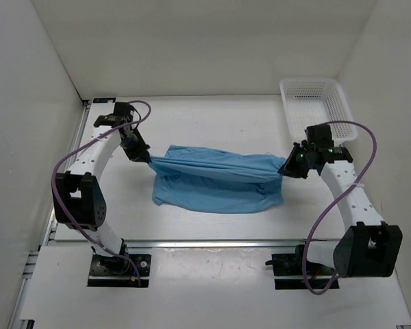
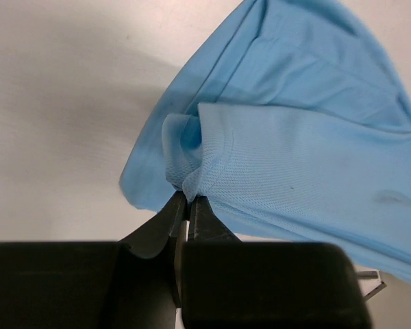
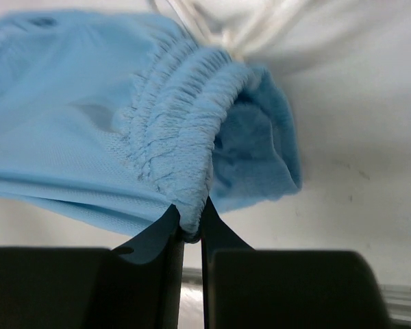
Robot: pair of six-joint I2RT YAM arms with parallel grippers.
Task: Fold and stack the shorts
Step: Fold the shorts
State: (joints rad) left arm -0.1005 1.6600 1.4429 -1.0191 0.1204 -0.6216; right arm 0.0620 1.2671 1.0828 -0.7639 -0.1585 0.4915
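Observation:
The left gripper will next lower back onto the lower layer's near corner point(image 1: 159, 199) point(image 2: 135, 195) and let go of the hem corner, because that spot is below the gripper and nearer the base.
The light blue shorts point(image 1: 216, 179) hang stretched between my two grippers above the middle of the table, the lower part draping onto it. My left gripper point(image 1: 148, 158) is shut on a hem corner at the left end; the left wrist view shows the fabric point(image 2: 294, 157) pinched between my fingertips point(image 2: 189, 200). My right gripper point(image 1: 286, 171) is shut on the gathered elastic waistband point(image 3: 185, 130) at the right end, the band clamped between the fingertips point(image 3: 190, 226). A white drawstring point(image 3: 205, 20) trails behind the waistband.
A white plastic mesh basket point(image 1: 315, 103) stands at the back right corner, just behind my right arm. White walls enclose the table on the left, back and right. A metal rail runs along the near edge point(image 1: 212, 242).

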